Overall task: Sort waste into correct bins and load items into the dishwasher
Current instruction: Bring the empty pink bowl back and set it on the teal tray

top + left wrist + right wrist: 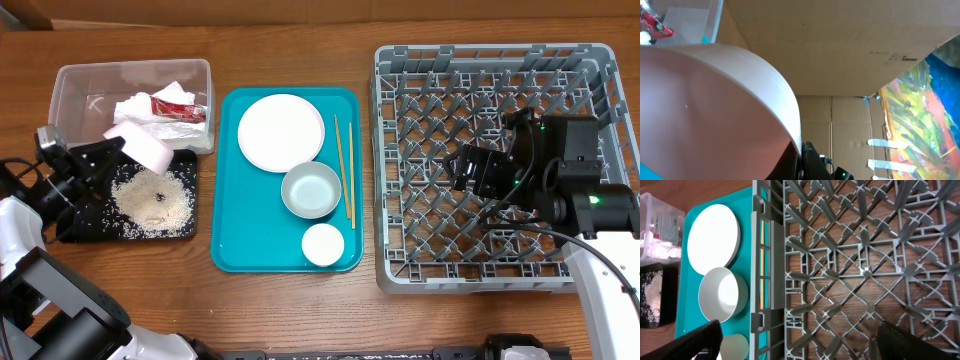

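Observation:
The teal tray's empty near corner [252, 228] is right of my left gripper in the overhead view, so I will swing there, level, lower and release the bowl.
My left gripper [118, 153] is shut on the rim of a pink bowl [150, 148] and holds it tilted over the black bin [70, 228], where a pile of rice grains [155, 200] lies. In the left wrist view the bowl [715, 110] fills the lower left of the frame, its rim pinched between my fingers [800, 160]. The clear bin [70, 85] holds crumpled napkins [135, 108] and the red wrapper [175, 106]. My right gripper [462, 170] is open and empty above the grey dish rack [500, 270], as the right wrist view [800, 340] shows.
The teal tray [230, 200] between the bins and the rack carries a white plate [281, 132], a pale grey bowl [311, 190], a small white cup [323, 244] and two chopsticks [343, 170]. The rack's near wall [767, 270] stands next to the tray.

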Motion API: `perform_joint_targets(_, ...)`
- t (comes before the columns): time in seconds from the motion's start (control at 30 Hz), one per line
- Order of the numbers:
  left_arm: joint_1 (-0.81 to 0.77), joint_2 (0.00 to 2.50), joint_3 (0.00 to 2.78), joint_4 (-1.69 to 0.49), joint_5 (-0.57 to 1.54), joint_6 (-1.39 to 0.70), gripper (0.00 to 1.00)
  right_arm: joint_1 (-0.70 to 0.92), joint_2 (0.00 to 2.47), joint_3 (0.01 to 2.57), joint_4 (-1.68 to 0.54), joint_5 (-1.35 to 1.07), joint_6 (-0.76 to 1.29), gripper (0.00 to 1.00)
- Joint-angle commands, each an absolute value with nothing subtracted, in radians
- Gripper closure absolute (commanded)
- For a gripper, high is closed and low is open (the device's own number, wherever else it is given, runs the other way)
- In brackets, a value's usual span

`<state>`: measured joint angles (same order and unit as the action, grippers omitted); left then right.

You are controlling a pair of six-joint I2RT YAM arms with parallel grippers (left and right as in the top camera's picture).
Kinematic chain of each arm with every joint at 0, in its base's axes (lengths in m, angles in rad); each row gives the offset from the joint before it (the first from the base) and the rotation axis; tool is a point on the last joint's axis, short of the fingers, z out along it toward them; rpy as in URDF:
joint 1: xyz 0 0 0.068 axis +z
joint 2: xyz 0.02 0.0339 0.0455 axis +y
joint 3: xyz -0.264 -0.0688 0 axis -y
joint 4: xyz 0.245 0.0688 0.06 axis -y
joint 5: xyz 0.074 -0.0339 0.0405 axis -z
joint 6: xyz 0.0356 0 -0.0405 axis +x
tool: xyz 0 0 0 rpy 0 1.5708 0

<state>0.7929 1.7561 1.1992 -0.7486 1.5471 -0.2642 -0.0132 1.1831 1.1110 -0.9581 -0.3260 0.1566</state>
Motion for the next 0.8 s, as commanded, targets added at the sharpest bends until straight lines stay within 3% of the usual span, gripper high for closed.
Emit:
perform_joint_targets(0.0, 0.798, 1.737, 1.200, -0.720, 1.571, -0.296, 0.96, -0.018, 1.180, 1.133, -0.953, -0.336, 0.157, 0.00)
perform_joint_targets(0.3, 0.679, 1.724, 1.223, -0.704, 1.431, -0.297, 0.96, -0.018, 1.180, 1.133, -0.957, -0.339, 0.157, 0.00)
perform_joint_targets(0.53, 0.435, 1.571, 1.348, -0.754, 1.185, -0.323, 0.96, -0.018, 1.180, 1.133, -0.962, -0.339, 0.157, 0.00)
perform_joint_targets(0.77, 0.163, 1.439, 1.539, -1.078, 0.524, -0.170, 0.96, -0.018, 1.180, 1.133, -0.959, -0.339, 0.157, 0.00)
